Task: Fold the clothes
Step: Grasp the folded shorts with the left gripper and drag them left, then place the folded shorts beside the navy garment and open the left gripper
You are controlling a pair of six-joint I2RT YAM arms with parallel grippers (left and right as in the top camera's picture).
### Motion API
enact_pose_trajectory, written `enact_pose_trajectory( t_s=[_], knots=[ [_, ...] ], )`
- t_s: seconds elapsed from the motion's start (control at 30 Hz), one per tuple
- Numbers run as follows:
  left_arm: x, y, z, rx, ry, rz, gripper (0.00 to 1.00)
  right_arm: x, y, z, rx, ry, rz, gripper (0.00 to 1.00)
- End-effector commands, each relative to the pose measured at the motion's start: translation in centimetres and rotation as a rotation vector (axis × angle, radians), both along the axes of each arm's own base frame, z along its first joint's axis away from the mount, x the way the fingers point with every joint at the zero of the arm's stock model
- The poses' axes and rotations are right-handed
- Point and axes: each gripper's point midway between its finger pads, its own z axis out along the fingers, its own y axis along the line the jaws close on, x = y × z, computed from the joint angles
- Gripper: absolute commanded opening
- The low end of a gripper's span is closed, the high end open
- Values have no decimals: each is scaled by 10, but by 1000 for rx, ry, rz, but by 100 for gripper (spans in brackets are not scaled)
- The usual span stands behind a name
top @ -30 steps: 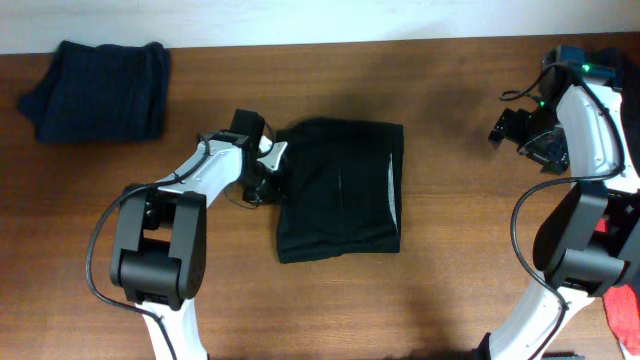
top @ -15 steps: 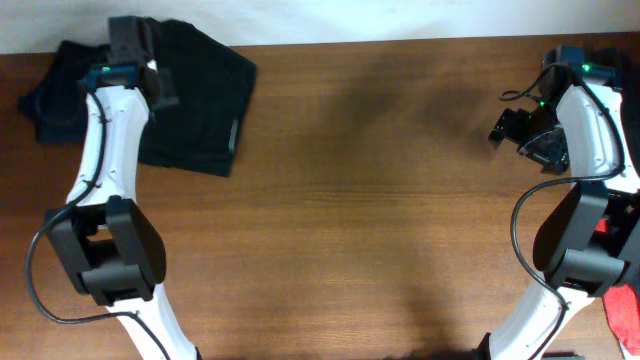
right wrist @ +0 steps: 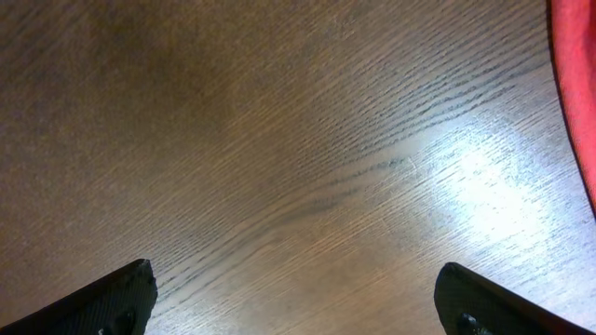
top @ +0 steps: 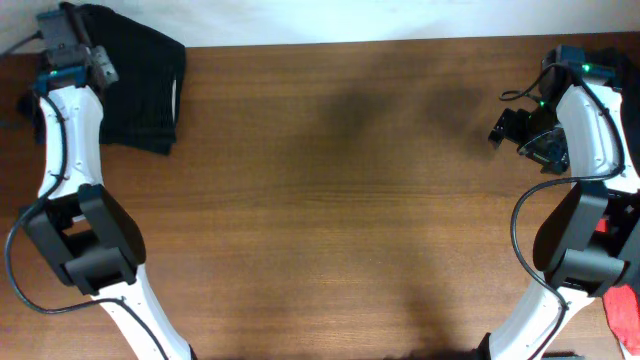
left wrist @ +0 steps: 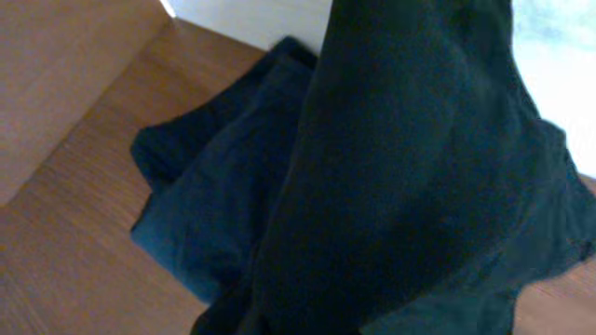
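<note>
My left gripper moves down next and lowers the held edge onto the dark blue folded garment to release it, since the black garment (top: 140,85) still hangs above.
A folded black garment (top: 140,85) lies at the table's far left corner, partly over a dark blue folded garment (top: 28,108). My left gripper (top: 78,62) is at the black garment's left edge and holds it. In the left wrist view the black garment (left wrist: 400,167) hangs across the lens and hides the fingers. The dark blue garment (left wrist: 200,186) lies on the wood below it. My right gripper (top: 512,128) is open and empty at the far right. Its fingertips (right wrist: 303,312) hover wide apart over bare wood.
The wooden table (top: 330,200) spans the view, with a white wall behind its far edge. A red cloth (top: 625,310) sits off the right side and shows at the right wrist view's edge (right wrist: 577,93).
My left gripper has carried the black garment from the table's middle to the far left corner, over the dark blue garment. The right arm has not moved.
</note>
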Motion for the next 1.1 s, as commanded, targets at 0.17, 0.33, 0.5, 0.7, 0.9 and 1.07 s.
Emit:
enact_pose_trajectory(
  t_s=[0.17,0.33,0.5,0.7,0.9,1.07],
  knots=[
    [30,56,-26,270,33,-68,8,3,-3,8,-12,-24,-12,99],
    [11,90,-16,349,60,67,99,3,-3,8,-12,-24,-12,99],
    [8,54,-41,269,169,-47,72,3,-3,8,-12,-24,-12,98],
    [-15,18,-113,-28,305,-192,6,3,-3,8,-12,-24,-12,99],
    [-58,45,-199,-93,520,-114,10,3,-3,8,-12,-24,-12,99],
    [-79,73,-138,151,598,52,65,3,-3,8,-12,-24,-12,99]
  ],
)
